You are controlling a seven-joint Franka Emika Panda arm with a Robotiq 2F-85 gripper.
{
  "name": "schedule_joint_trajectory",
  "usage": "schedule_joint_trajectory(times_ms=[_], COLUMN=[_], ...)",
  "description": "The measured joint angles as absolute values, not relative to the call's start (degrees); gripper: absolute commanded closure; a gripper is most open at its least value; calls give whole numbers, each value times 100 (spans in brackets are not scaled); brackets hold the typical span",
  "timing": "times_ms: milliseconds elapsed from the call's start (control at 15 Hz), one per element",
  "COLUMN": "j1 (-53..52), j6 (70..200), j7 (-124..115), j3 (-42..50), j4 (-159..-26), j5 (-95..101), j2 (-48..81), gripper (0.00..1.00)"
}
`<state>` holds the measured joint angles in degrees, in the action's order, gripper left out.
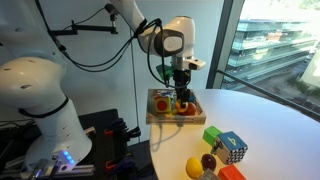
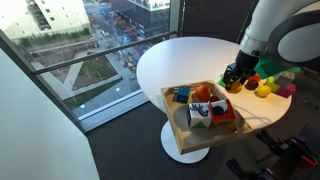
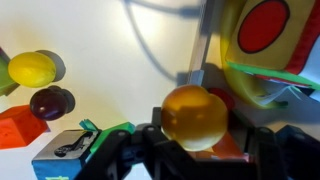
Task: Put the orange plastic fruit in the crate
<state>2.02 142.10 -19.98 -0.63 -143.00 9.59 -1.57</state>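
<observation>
I should next move my gripper past the crate's wooden edge, where it still hangs, and then down toward the toys to let go of the orange plastic fruit (image 3: pixel 195 116).
My gripper (image 3: pixel 196 140) is shut on the orange plastic fruit (image 3: pixel 195 116), a smooth round orange ball that fills the lower middle of the wrist view. In both exterior views the gripper (image 1: pixel 181 93) (image 2: pixel 232 79) hangs at the crate (image 1: pixel 151 108) (image 2: pixel 178 132), a shallow box with light wooden sides near the table edge. The crate holds coloured toys, among them a yellow block with a red circle (image 3: pixel 268 25). The ball is hard to make out in the exterior views.
On the white round table (image 1: pixel 265 115) beside the crate lie a yellow fruit (image 3: pixel 32 68) (image 1: pixel 194 166), a dark red-purple fruit (image 3: pixel 50 101) (image 1: pixel 208 161), an orange cube (image 3: pixel 20 126), a blue cube (image 3: pixel 62 155) and a green cube (image 1: pixel 213 137). A window runs behind the table.
</observation>
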Motion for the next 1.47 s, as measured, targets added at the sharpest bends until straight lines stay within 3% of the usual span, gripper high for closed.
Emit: schedule_joint_trajectory(times_ms=[867,933,1000,1200,1467], j1=[-227,-236,-239,-239,-240], j6=[14930,14947,14955,14957,14940], j7=[-1709,-1628,-1548,-1423,-1318], j3=[-261,-283,-297,-309,-317], j4=[-14079,-14079,-14079,-14080,-14079], j5=[26,-115,-227,-406,-474], j2=[367,401,437,556,625], gripper=[58,41,9,1,0])
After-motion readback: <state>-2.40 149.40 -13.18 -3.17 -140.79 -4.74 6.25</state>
